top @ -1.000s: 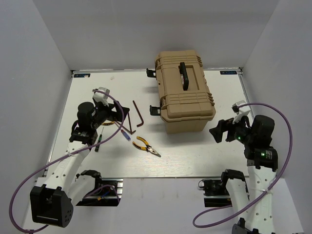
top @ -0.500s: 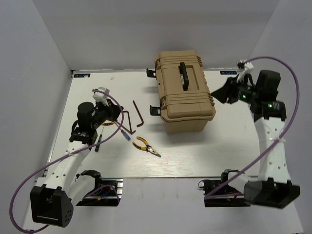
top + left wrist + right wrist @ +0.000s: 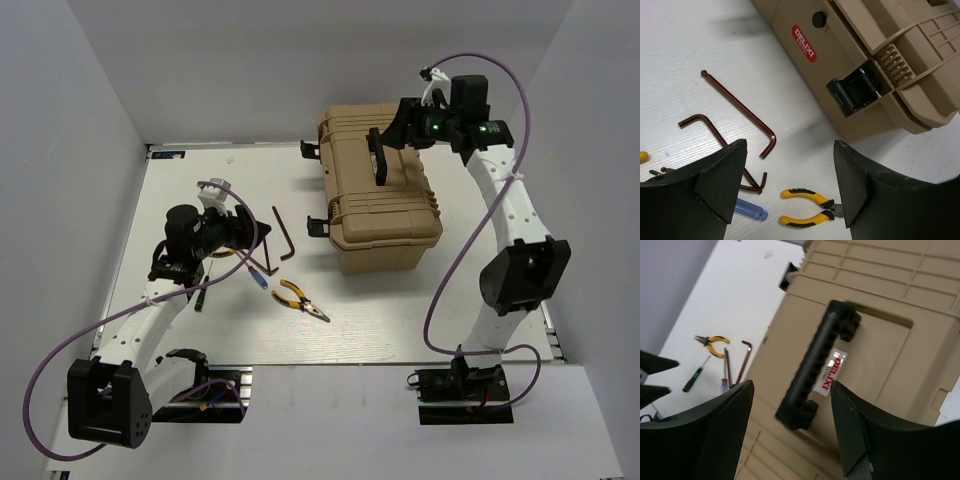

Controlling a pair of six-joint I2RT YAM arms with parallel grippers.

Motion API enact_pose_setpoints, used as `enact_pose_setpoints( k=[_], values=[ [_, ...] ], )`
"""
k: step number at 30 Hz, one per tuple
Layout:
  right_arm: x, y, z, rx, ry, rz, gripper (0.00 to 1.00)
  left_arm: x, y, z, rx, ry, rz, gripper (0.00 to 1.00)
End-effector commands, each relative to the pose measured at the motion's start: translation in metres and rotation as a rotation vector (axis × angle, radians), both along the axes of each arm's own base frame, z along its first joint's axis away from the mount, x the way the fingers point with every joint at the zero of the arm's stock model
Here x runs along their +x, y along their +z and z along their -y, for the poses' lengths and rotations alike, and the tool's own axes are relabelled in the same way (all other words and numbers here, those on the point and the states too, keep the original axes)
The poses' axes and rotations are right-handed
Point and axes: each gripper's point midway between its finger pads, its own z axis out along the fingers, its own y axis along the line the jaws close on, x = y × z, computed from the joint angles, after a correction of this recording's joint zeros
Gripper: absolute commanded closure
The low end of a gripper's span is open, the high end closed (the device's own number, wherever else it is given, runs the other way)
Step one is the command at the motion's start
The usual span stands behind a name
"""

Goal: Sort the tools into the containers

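Note:
I need to move my right gripper down and to the left in the top view, around the ribbed grip of the black handle, because the grip is below its open fingers.
A closed tan toolbox with a black handle stands at the back middle. My right gripper is open above the lid, and its jaws are nearing the handle without touching it. Yellow-and-black pliers, three dark hex keys, a blue-tipped screwdriver and a small dark screwdriver lie on the table left of the box. My left gripper is open and empty above the hex keys and pliers.
Black latches stick out of the toolbox's left side, one seen close in the left wrist view. Purple cables loop from both arms. White walls close in the table on three sides.
My right arm has swung from the table's right side up and back over the toolbox lid. My left gripper has shifted slightly to the right over the tools.

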Motion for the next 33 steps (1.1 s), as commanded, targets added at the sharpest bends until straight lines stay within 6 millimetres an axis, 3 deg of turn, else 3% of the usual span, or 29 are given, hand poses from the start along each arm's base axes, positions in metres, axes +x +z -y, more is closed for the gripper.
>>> enact_pose_setpoints(
  k=[1,7,14,21,25,33],
  values=[
    [0.013,0.0,0.001,-0.045,-0.087,0.005,0.31,0.002,0.023,0.003,-0.014,-0.023,0.06,0.2],
    [0.026,-0.03,-0.007,-0.141,-0.108,-0.009,0.31,0.0,0.026,0.006,-0.028,-0.044,0.063,0.15],
    [0.027,-0.049,-0.033,-0.202,-0.079,-0.008,0.31,-0.001,0.026,0.008,-0.03,-0.054,0.062,0.15],
    [0.032,-0.075,-0.034,-0.267,-0.128,-0.051,0.34,-0.001,0.026,0.008,-0.03,-0.054,0.062,0.14],
    [0.035,-0.079,-0.032,-0.312,-0.17,-0.04,0.41,-0.001,0.026,0.008,-0.03,-0.054,0.062,0.14],
    [0.031,-0.067,-0.032,-0.357,-0.2,0.008,0.61,-0.001,0.026,0.008,-0.03,-0.054,0.062,0.14]
  ],
)
